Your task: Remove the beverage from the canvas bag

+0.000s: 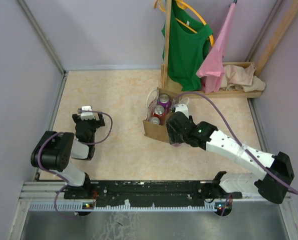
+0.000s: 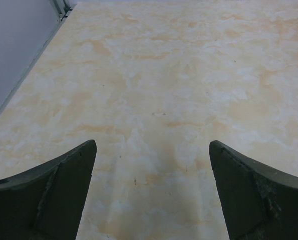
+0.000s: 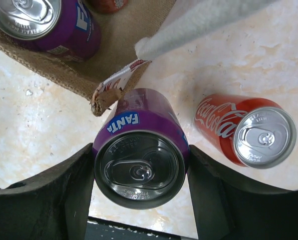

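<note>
The purple Fanta can is already outside the bag (image 1: 151, 129), so my right gripper should next lower it beside the red Coca-Cola can, then release it.
The tan canvas bag (image 1: 151, 129) stands upright at the table's middle, with two purple cans and a red can (image 1: 164, 100) inside. In the right wrist view the bag's wall (image 3: 113, 45) and a pale handle (image 3: 199, 20) show, with a purple Fanta can (image 3: 43, 25) in it. My right gripper (image 3: 141, 150) is shut on another purple Fanta can (image 3: 138, 167), upright just outside the bag's corner. My right gripper (image 1: 176, 129) sits at the bag's right front. My left gripper (image 2: 153, 145) is open and empty over bare table, far left (image 1: 86, 112).
A red Coca-Cola can (image 3: 244, 130) stands on the table right of the held can. A wooden rack at the back holds a green shirt (image 1: 186, 45), a pink cloth (image 1: 216, 57) and a beige cloth heap (image 1: 244, 77). Walls close in both sides.
</note>
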You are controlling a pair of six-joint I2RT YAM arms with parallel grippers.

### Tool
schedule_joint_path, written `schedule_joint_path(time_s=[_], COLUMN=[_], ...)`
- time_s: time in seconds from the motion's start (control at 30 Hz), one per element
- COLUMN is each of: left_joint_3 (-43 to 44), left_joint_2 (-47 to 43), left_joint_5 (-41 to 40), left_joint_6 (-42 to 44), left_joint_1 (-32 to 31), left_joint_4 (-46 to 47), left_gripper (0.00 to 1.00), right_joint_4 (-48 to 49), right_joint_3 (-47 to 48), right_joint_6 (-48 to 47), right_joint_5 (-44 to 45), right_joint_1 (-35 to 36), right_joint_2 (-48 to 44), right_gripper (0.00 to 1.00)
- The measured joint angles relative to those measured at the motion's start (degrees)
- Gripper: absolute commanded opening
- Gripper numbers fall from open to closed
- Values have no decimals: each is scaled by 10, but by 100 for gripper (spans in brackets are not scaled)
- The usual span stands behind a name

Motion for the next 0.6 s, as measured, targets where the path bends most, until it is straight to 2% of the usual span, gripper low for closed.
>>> schedule_joint_path(time_s=[0.5, 0.57, 0.6], left_joint_3=[0, 0, 0], left_joint_2=[0, 0, 0], left_joint_5=[0, 0, 0], left_joint_6=[0, 0, 0], left_joint_1=[0, 0, 0], left_joint_4=[0, 0, 0], left_gripper=[100, 100, 100], right_joint_4=[26, 26, 26], right_joint_3=[-37, -37, -38], right_joint_6=[6, 7, 7], right_joint_5=[-12, -13, -13], right_joint_1=[-1, -2, -2], right_joint_2=[41, 45, 47], right_gripper=[0, 6, 13])
